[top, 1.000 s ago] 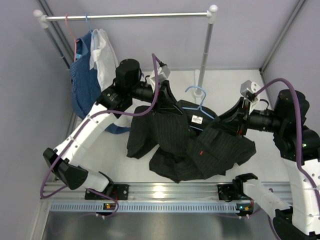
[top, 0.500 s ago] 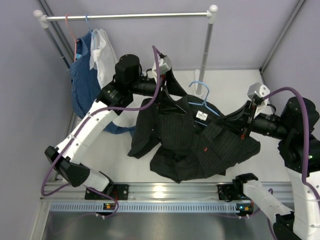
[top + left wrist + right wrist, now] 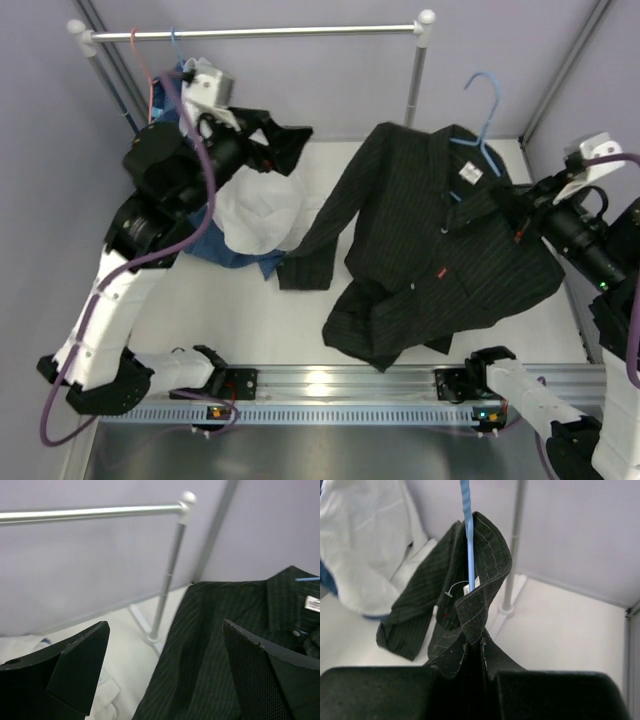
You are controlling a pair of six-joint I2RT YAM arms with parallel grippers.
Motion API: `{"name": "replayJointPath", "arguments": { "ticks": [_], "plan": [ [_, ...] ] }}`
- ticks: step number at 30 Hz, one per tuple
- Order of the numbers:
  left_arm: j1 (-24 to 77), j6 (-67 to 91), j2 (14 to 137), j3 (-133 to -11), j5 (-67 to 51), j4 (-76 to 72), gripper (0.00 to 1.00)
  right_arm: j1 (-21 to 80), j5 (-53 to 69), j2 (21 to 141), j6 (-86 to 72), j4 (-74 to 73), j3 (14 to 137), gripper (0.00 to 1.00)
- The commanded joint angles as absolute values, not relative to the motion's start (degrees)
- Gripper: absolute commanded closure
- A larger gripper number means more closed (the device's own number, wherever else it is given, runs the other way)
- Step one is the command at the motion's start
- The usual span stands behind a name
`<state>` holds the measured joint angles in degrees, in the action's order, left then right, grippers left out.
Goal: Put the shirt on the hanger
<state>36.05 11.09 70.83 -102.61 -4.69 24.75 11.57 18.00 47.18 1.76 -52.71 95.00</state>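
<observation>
My right gripper swings outward, to the left in the top view, and brings the hanger's hook down onto the bar's empty part (image 3: 344, 31) next, since the hook is clear.
The black pinstriped shirt (image 3: 440, 250) hangs lifted at the right, its lower part and one sleeve trailing onto the table. The light-blue hanger (image 3: 487, 100) sticks up out of its collar. My right gripper (image 3: 518, 208) is shut on the collar fabric. In the right wrist view the right gripper (image 3: 480, 660) pinches the shirt (image 3: 420, 585) just below the hanger wire (image 3: 468, 540). My left gripper (image 3: 283, 145) is open and empty, high at the left, apart from the shirt. In the left wrist view the left gripper (image 3: 165, 630) has its jaws wide, with the shirt (image 3: 210, 645) beyond them.
A clothes rail (image 3: 250, 32) with an upright pole (image 3: 415, 80) spans the back. A white shirt (image 3: 255, 210) and a blue garment (image 3: 235, 255) hang from the rail behind the left arm. A red hanger (image 3: 140, 60) hangs at the rail's left end. The arms' mounting rail (image 3: 320, 385) runs along the front.
My left gripper opened, let go of the shirt and drew back to the upper left. My right gripper closed and raised the shirt and hanger up to the right.
</observation>
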Motion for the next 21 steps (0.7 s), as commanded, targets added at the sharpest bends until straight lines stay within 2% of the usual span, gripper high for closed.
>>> {"name": "replayJointPath", "arguments": {
  "ticks": [1, 5, 10, 13, 16, 17, 18, 21],
  "plan": [
    [35.95, 13.53, 65.93, -104.51, 15.80, 31.89, 0.02, 11.78, 2.45, 51.92, -2.02, -50.89, 102.82, 1.00],
    [35.95, 13.45, 61.10, -101.79, 17.92, 35.85, 0.02, 11.86, 10.44, 58.44, -5.53, -49.84, 108.88, 1.00],
    [35.95, 15.90, 57.84, -97.04, 23.02, 41.65, 0.02, 12.39, 14.85, 65.54, -12.20, -43.95, 112.05, 1.00],
    [35.95, 17.57, 55.73, -91.60, 24.25, 44.20, 0.02, 17.65, 7.24, 70.56, -14.76, -43.07, 117.06, 1.00],
    [35.95, 18.81, 52.92, -86.84, 26.62, 44.30, 0.02, 29.32, -6.73, 76.80, -15.73, -44.21, 123.65, 1.00],
    [35.95, 18.72, 52.48, -85.97, 27.41, 44.30, 0.02, 32.57, -14.69, 78.12, -15.82, -44.30, 125.40, 1.00],
    [35.95, 18.55, 51.69, -84.39, 28.99, 44.47, 0.02, 38.00, -19.20, 79.61, -17.91, -43.95, 125.25, 1.00],
    [35.95, 18.37, 48.79, -80.18, 30.32, 44.39, 0.02, 42.26, -27.67, 78.58, -22.49, -35.57, 117.10, 1.00]
  ]
}}
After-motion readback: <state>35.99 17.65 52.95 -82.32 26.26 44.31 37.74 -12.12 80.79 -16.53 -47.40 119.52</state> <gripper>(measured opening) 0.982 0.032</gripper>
